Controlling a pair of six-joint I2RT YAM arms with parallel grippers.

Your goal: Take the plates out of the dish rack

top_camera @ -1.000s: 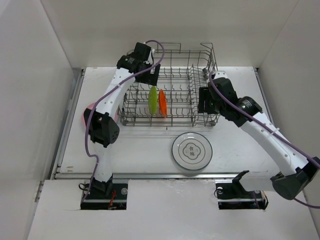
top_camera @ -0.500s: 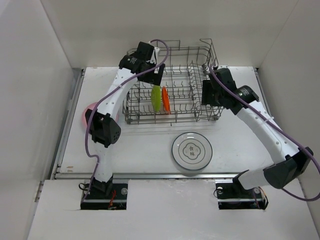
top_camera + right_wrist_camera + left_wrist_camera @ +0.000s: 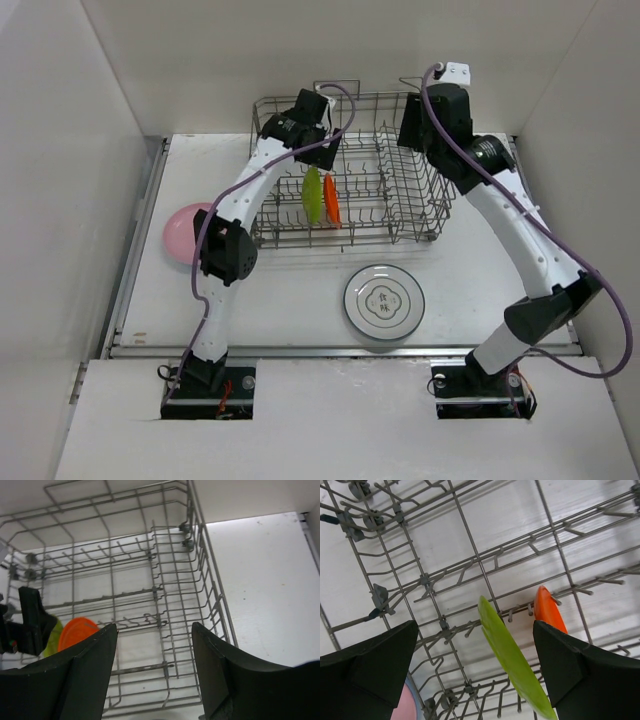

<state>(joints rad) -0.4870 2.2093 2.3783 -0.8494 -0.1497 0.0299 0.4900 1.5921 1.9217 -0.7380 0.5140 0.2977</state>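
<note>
To close on the top rim [image 3: 312, 186] [image 3: 513, 661] of the lime green plate between its fingers, my left gripper should lower and draw slightly back first.
The grey wire dish rack [image 3: 350, 240] stands at the back centre. A lime green plate [image 3: 313, 195] and an orange plate [image 3: 331, 201] stand on edge in it, side by side. My left gripper [image 3: 320, 152] hovers open over them. In the left wrist view the gripper [image 3: 475, 680] has the green plate [image 3: 512, 660] between its fingers without touching it, and the orange plate [image 3: 549, 611] stands beside it. My right gripper [image 3: 412, 135] is open and empty, high over the rack's far right part [image 3: 160, 595]. A white plate with a printed centre [image 3: 384, 301] lies on the table in front of the rack.
A pink plate [image 3: 183, 232] lies on the table left of the rack, partly behind my left arm; its edge shows in the left wrist view [image 3: 405, 707]. White walls close in the table on the left, back and right.
My right gripper has risen and moved back from the rack's near right side to above its far right corner. My left gripper has shifted right over the green plate.
</note>
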